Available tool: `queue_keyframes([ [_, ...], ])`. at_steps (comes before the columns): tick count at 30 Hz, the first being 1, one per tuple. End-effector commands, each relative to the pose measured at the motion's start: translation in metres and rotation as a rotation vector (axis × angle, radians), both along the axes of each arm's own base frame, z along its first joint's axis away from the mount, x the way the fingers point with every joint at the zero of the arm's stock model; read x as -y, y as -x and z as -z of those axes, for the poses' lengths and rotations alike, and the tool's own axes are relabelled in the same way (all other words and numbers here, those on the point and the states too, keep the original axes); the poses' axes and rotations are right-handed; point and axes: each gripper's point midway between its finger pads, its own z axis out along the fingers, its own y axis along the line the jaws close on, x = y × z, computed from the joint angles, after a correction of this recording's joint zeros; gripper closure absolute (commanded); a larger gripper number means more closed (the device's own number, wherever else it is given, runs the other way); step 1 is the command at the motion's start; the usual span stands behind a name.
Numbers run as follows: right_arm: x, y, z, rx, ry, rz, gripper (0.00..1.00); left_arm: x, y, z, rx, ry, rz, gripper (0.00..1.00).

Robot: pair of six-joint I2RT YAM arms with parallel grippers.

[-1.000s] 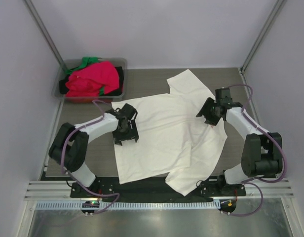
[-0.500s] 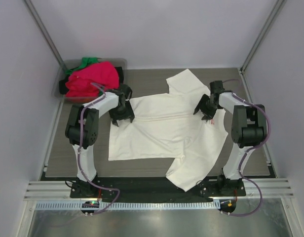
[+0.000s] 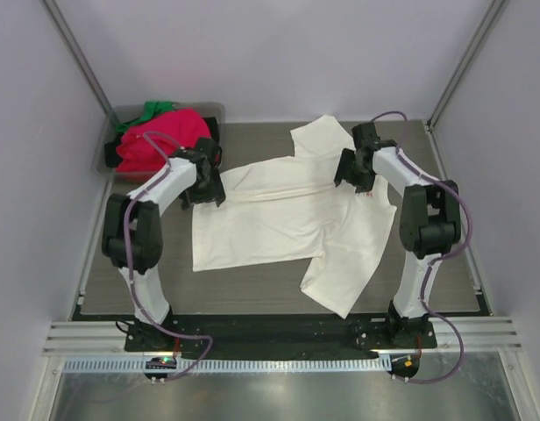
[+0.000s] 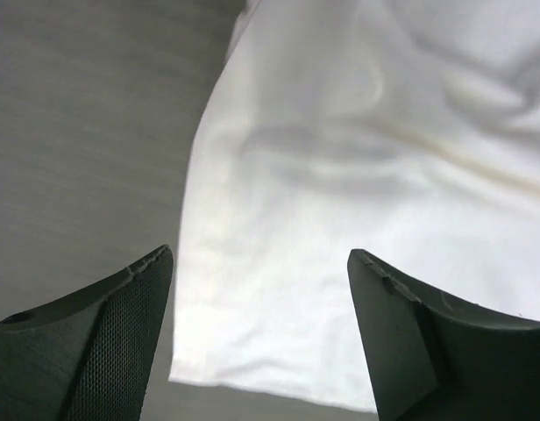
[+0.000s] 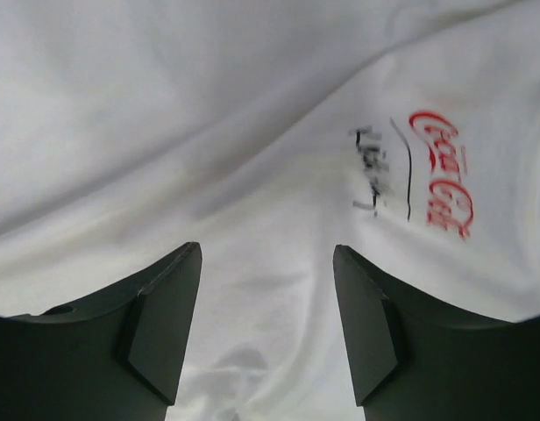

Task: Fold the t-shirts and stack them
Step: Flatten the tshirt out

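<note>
My right gripper moves back and down onto the near corner of the shirt's near sleeve next, because that sleeve juts out past the near side of the shirt's body.
A large white shirt (image 3: 279,215) lies spread on the table, partly folded, one part trailing toward the front right. My left gripper (image 3: 204,189) is open above its left edge; the left wrist view shows the shirt's hem corner (image 4: 279,333) between the open fingers. My right gripper (image 3: 351,171) is open above the shirt's upper right part; the right wrist view shows white cloth (image 5: 209,132) with a small red and black print (image 5: 428,171) under the open fingers. A bright pink-red t-shirt (image 3: 160,140), a green one (image 3: 152,111) and a dark one lie in the bin.
The grey plastic bin (image 3: 112,162) stands at the back left corner of the table. Pale walls and metal frame posts close the left, right and back sides. The brown-grey tabletop (image 3: 138,281) shows around the shirt.
Both arms have reached toward the back of the table. The white shirt has been drawn back with them. Both grippers now hold nothing.
</note>
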Motion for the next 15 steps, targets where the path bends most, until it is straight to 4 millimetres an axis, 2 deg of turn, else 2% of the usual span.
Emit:
queue_keyframes([
  [1, 0.014, 0.048, -0.066, 0.072, 0.188, 0.025, 0.32, -0.017, 0.041, -0.048, 0.096, -0.012, -0.04, 0.18],
  [2, 0.022, 0.06, -0.092, 0.138, 0.211, 0.093, 0.31, -0.017, 0.051, -0.051, 0.108, 0.01, -0.05, 0.18],
  [3, 0.021, 0.073, -0.093, 0.141, 0.212, 0.107, 0.3, -0.018, 0.06, -0.065, 0.158, 0.041, -0.067, 0.18],
  [4, 0.027, 0.097, -0.08, 0.105, 0.231, 0.126, 0.3, -0.022, 0.082, -0.05, 0.126, 0.049, -0.113, 0.19],
  [5, 0.032, 0.11, -0.079, 0.1, 0.238, 0.164, 0.29, -0.021, 0.093, -0.046, 0.122, 0.074, -0.131, 0.19],
  [6, 0.036, 0.124, -0.088, 0.128, 0.212, 0.242, 0.29, -0.021, 0.103, -0.054, 0.158, 0.106, -0.159, 0.21],
  [7, 0.041, 0.149, -0.068, 0.062, 0.218, 0.256, 0.28, -0.024, 0.122, -0.035, 0.119, 0.116, -0.209, 0.22],
  [8, 0.041, 0.161, -0.062, 0.042, 0.202, 0.27, 0.29, -0.021, 0.131, -0.028, 0.112, 0.146, -0.23, 0.23],
  [9, 0.032, 0.174, -0.067, 0.053, 0.127, 0.29, 0.29, -0.02, 0.134, -0.03, 0.151, 0.179, -0.247, 0.23],
  [10, 0.033, 0.194, -0.049, 0.005, 0.112, 0.304, 0.29, -0.023, 0.151, -0.011, 0.11, 0.172, -0.267, 0.24],
  [13, 0.022, 0.223, -0.039, -0.024, 0.005, 0.343, 0.31, -0.021, 0.168, 0.006, 0.099, 0.215, -0.323, 0.28],
  [15, 0.02, 0.235, -0.035, -0.038, -0.018, 0.351, 0.31, -0.019, 0.175, 0.014, 0.089, 0.244, -0.351, 0.3],
])
